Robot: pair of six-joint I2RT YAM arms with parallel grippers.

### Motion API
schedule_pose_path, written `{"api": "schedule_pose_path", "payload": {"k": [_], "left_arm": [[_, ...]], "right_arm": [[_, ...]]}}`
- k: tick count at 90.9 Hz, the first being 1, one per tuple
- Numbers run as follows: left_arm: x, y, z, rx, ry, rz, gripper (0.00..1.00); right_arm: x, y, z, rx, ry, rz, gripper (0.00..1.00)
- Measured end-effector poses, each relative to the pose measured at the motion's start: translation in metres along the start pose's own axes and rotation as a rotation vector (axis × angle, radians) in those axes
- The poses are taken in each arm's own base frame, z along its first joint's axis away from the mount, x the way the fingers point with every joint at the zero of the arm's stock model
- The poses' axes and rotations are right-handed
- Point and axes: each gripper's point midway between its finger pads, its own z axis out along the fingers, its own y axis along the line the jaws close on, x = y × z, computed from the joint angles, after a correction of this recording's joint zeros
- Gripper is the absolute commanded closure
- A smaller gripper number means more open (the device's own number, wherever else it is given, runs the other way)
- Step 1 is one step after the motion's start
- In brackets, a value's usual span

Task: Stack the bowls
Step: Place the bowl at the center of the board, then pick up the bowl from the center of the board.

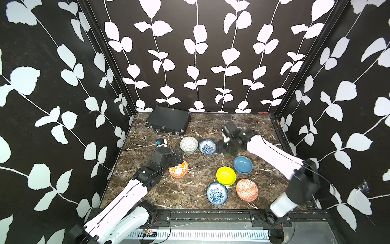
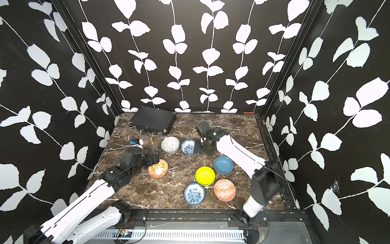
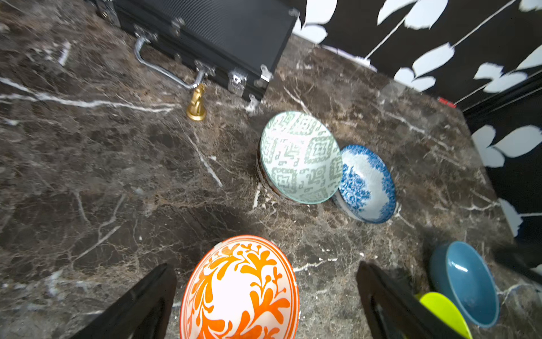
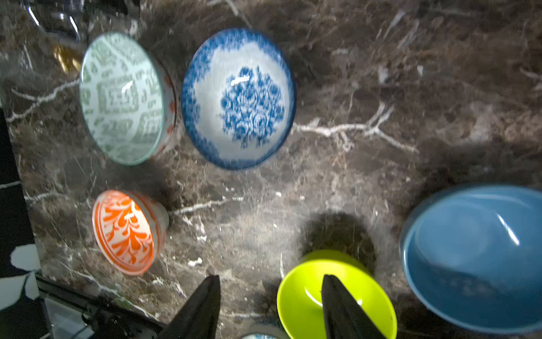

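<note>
The second blue-floral bowl sits back and below, so my right gripper will next move its open fingers back and down onto that blue-floral bowl's rim beside the yellow bowl.
My left gripper (image 1: 179, 158) (image 3: 264, 267) is open, its jaws on either side of an orange-leaf bowl (image 1: 179, 169) (image 3: 240, 293) without touching it. Farther back, a pale green-patterned bowl (image 1: 188, 144) (image 3: 299, 157) seems to sit in another bowl. A blue-floral bowl (image 1: 207, 146) (image 4: 237, 97) touches its side. My right gripper (image 1: 220, 147) (image 4: 271, 277) hovers open and empty just right of that blue-floral bowl. Toward the front right lie a plain blue bowl (image 1: 243, 165), a yellow bowl (image 1: 226, 175), a second blue-floral bowl (image 1: 217, 194) and an orange diamond-patterned bowl (image 1: 247, 189).
A flat black case (image 1: 168, 121) with a metal handle lies at the back left of the marble table (image 1: 147, 190). A small gold figure (image 3: 196, 102) stands in front of it. Patterned walls close three sides.
</note>
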Motion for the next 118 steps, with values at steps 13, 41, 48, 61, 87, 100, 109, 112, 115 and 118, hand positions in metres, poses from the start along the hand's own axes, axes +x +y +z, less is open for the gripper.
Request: {"api": "schedule_pose_path", "payload": {"k": [13,41,48,61,87,100,109,112,115,118], "left_arm": [[0.015,-0.010,0.016,0.022,0.110,0.019,0.01],[0.043,-0.030,0.024,0.106,0.303,0.008,0.01],[0.051,-0.032,0.022,0.117,0.341,-0.003,0.02],[0.055,-0.036,0.018,0.144,0.367,-0.023,0.01],[0.058,-0.036,0.013,0.156,0.373,-0.035,0.02],[0.061,-0.034,0.016,0.146,0.385,-0.034,0.01],[0.061,-0.034,0.016,0.146,0.385,-0.035,0.01],[0.061,-0.034,0.016,0.146,0.385,-0.035,0.01],[0.061,-0.034,0.016,0.146,0.385,-0.035,0.01],[0.061,-0.034,0.016,0.145,0.385,-0.036,0.02]], "right_arm": [[0.069,-0.007,0.003,0.033,0.056,-0.049,0.40],[0.141,-0.040,0.027,0.159,0.120,-0.039,0.40],[0.147,-0.039,0.030,0.166,0.116,-0.046,0.42],[0.153,-0.039,0.039,0.177,0.111,-0.040,0.44],[0.154,-0.038,0.049,0.189,0.114,-0.034,0.60],[0.157,-0.038,0.053,0.200,0.123,-0.038,0.65],[0.159,-0.039,0.055,0.210,0.129,-0.041,0.65],[0.159,-0.039,0.056,0.213,0.131,-0.041,0.65],[0.160,-0.040,0.057,0.217,0.134,-0.041,0.65],[0.160,-0.040,0.058,0.222,0.137,-0.042,0.66]]}}
